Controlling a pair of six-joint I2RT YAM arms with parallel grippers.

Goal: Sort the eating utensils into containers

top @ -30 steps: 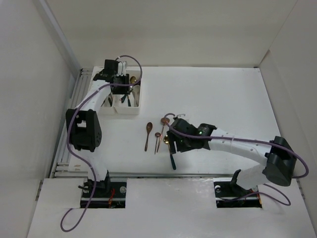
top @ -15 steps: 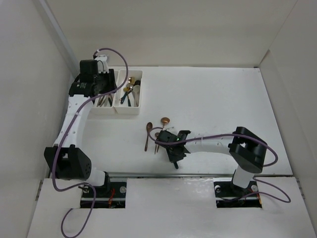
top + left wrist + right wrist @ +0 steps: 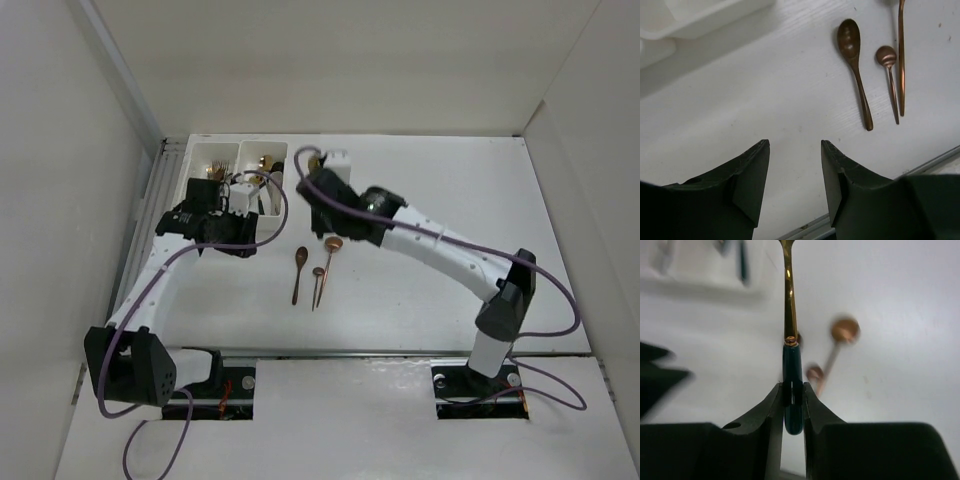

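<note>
I should next swing my right gripper outward and let go over the container with the matching teal handles, which is outward of it and to its left in the top view.
My right gripper [image 3: 313,197] is shut on the dark teal handle of a gold utensil [image 3: 788,295] and holds it in the air just right of the two white containers [image 3: 214,155]. In the right wrist view the handle [image 3: 792,370] sits upright between the jaws of this gripper [image 3: 791,388]. Three copper utensils lie on the table: a spoon [image 3: 298,271], a small spoon [image 3: 318,284] and a long round-headed one [image 3: 330,256]. My left gripper [image 3: 246,244] is open and empty in front of the containers, its jaws [image 3: 792,146] over bare table left of the copper spoon [image 3: 854,65].
The containers hold several utensils, partly hidden by my arms. A metal rail [image 3: 400,352] runs along the table's near edge. White walls enclose the table at the back and both sides.
My right gripper closed on the teal-handled utensil near the front edge and carried it up beside the containers. My left arm came back from over the containers to the table in front of them.
</note>
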